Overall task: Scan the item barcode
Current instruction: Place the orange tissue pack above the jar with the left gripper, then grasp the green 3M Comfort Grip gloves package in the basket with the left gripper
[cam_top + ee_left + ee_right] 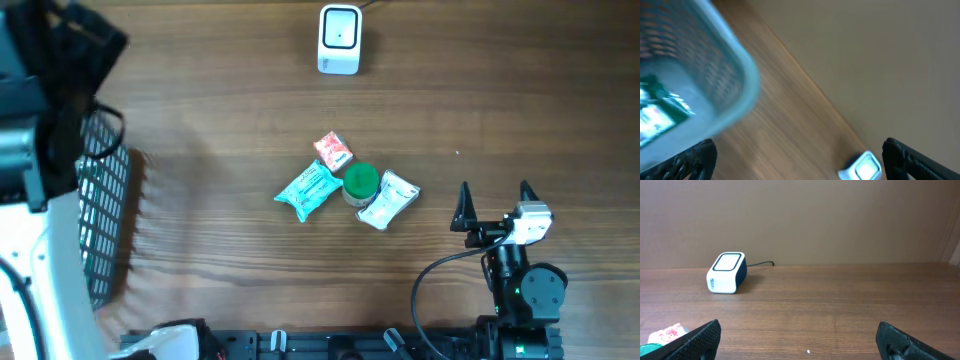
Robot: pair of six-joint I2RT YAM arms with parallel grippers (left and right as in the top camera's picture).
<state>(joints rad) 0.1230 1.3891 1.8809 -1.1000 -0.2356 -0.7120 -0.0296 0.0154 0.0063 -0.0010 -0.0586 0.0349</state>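
Observation:
The green-and-white item (661,114) lies low inside the basket, so my left gripper should next move down past the basket's rim and left in the left wrist view onto it.
Four items lie together mid-table: a teal packet (308,190), a red-and-white packet (333,151), a green-lidded jar (360,184) and a white packet (388,200). The white barcode scanner (339,40) stands at the far edge and also shows as the scanner (726,273) in the right wrist view. My right gripper (495,205) rests open and empty to the right of the items. My left gripper (800,165) is open and empty, beside a basket (735,65). A green-and-white item (660,110) lies inside the basket. The left wrist view is blurred.
The mesh basket (105,215) stands at the table's left edge, with the left arm (50,70) above it. A cable runs from the scanner's back. The red-and-white packet (670,331) shows at the lower left of the right wrist view.

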